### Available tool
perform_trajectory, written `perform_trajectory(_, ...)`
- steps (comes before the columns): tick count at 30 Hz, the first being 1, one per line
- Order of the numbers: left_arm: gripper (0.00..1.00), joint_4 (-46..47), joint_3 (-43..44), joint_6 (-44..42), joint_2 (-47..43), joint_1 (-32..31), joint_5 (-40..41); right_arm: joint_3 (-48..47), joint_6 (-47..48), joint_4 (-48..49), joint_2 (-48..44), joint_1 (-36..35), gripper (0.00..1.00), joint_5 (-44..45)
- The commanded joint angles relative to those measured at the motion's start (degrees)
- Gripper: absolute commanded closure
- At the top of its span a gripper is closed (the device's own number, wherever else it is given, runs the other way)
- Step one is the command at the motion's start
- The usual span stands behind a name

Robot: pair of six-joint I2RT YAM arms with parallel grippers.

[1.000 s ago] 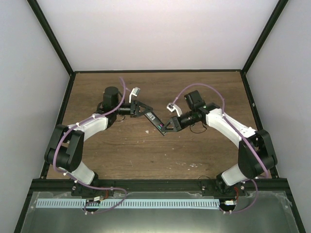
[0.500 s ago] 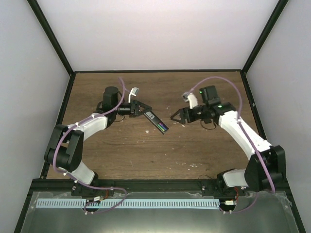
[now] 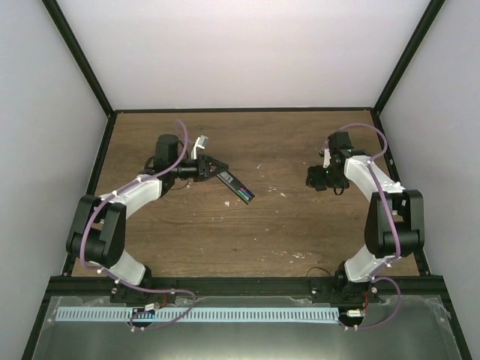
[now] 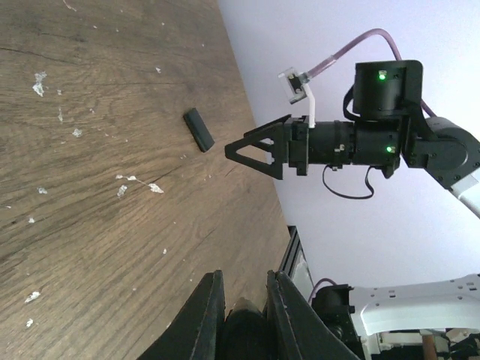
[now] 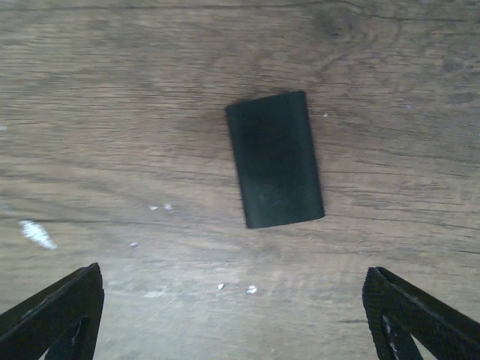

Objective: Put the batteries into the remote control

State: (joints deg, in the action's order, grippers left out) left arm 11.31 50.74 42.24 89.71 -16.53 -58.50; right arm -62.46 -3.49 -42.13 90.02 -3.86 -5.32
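The robot's open right gripper will move down next over the end of the black piece nearest its fingertips, since the long edges there face the gripper's two spread fingers.
My left gripper (image 3: 223, 175) is shut on one end of the slim black remote control (image 3: 238, 187) and holds it slanted above the table's middle. A green and a purple-blue streak, the batteries (image 3: 246, 193), show in its far end. In the left wrist view only the remote's black end (image 4: 244, 334) shows, pinched between the fingers of that gripper (image 4: 244, 281). My right gripper (image 3: 310, 180) hangs open and empty at the right. A small flat black rectangular piece (image 5: 275, 159) lies on the wood just ahead of its spread fingertips (image 5: 64, 307).
The same black piece (image 4: 199, 129) lies on the brown wooden table (image 3: 225, 240) below the right arm. White flecks (image 4: 139, 184) dot the wood. Black frame posts and white walls close in the table on three sides.
My right gripper has opened wide and swung away from the remote to the right, over the black piece. The left gripper has drawn the remote slightly left, still shut on it.
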Motion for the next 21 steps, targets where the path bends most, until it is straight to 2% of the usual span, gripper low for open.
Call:
perform_trajectory(1,1.00,-0.4,1.2,-1.3,-1.1,0.0,0.6,-3.9,0.9,-2.1,3.7,0.3,0.13,7.1)
perform_trajectory(9,1.00,-0.5,2.0,-1.8,-0.1,0.0,0.3,-2.7,0.3,1.2,9.9,0.5,0.11,6.6)
perform_trajectory(21,1.00,-1.1,4.1,-2.2,1.9,0.2,-0.7,-1.2,0.6,6.3,12.8,1.6,0.13,4.3)
